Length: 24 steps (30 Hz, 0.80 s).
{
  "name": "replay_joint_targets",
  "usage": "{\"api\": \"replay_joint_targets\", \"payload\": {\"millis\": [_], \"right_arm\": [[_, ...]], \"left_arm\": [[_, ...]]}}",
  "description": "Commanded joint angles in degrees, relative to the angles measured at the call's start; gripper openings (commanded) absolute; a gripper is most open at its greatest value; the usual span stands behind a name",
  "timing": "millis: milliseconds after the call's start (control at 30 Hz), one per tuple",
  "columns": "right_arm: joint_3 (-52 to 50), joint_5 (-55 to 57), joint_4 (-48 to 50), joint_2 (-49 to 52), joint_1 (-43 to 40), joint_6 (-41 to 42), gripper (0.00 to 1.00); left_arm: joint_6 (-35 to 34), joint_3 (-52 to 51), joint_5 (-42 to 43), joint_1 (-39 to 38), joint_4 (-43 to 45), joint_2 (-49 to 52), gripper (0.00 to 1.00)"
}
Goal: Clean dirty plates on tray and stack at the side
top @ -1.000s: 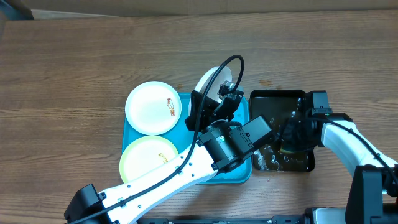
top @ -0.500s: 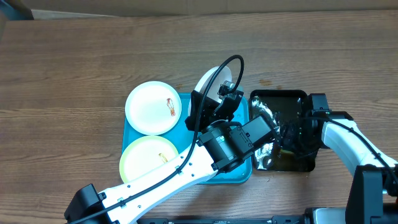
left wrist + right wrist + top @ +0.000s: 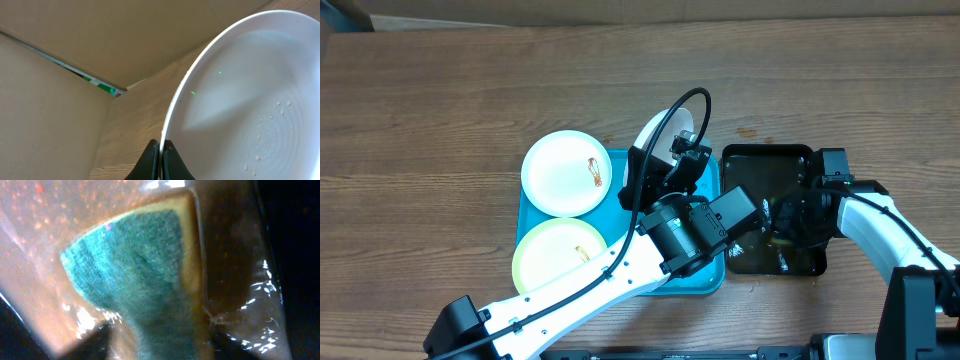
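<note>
The left gripper swings its plate left in the overhead view, level, then lowers and releases it next, because bare wood lies below past the smeared plates.
My left gripper (image 3: 161, 160) is shut on the rim of a white plate (image 3: 240, 100), which it holds up on edge; small droplets cling to its face. From overhead this plate (image 3: 658, 132) stands tilted over the far right corner of the turquoise tray (image 3: 620, 215). A second white plate (image 3: 565, 172) and a pale yellow one (image 3: 558, 255) lie flat on the tray, each with a red-orange smear. My right gripper (image 3: 160, 340) is down in the black tray (image 3: 770, 160), shut on a green-and-yellow sponge (image 3: 135, 265) that is pinched narrow between its fingers (image 3: 95, 342) in brown water.
Wet glinting film lines the black tray (image 3: 260, 285). My left arm (image 3: 620, 270) crosses the turquoise tray's right side from the near edge. Bare wooden table (image 3: 440, 120) spreads to the left and beyond the trays.
My right gripper has moved the sponge slightly inside the black tray, and the shiny wet film around it has shifted and settled. The left gripper and its plate have stayed still.
</note>
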Motion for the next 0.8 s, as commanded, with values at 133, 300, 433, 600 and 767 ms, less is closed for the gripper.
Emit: {"api": "replay_joint_targets", "payload": {"millis": [133, 300, 433, 600, 767], "right_arm": [[-0.61, 0.37, 0.52, 0.5, 0.0, -0.17, 0.69], [-0.61, 0.37, 0.68, 0.5, 0.0, -1.29, 0.83], [-0.61, 0.37, -0.63, 0.5, 0.0, -1.49, 0.04], [-0.61, 0.39, -2.19, 0.5, 0.0, -1.46, 0.82], [-0.61, 0.37, -3.85, 0.5, 0.0, -1.46, 0.72]], "left_arm": [[-1.31, 1.29, -1.03, -0.26, 0.11, -0.81, 0.04], [-1.31, 1.29, -4.09, -0.22, 0.13, -0.81, 0.04], [-1.31, 1.29, -5.14, 0.76, 0.13, -0.83, 0.04], [-1.31, 1.29, -5.09, 1.64, 0.33, -0.83, 0.04], [-1.31, 1.29, -5.09, 1.64, 1.18, -0.83, 0.04]]}}
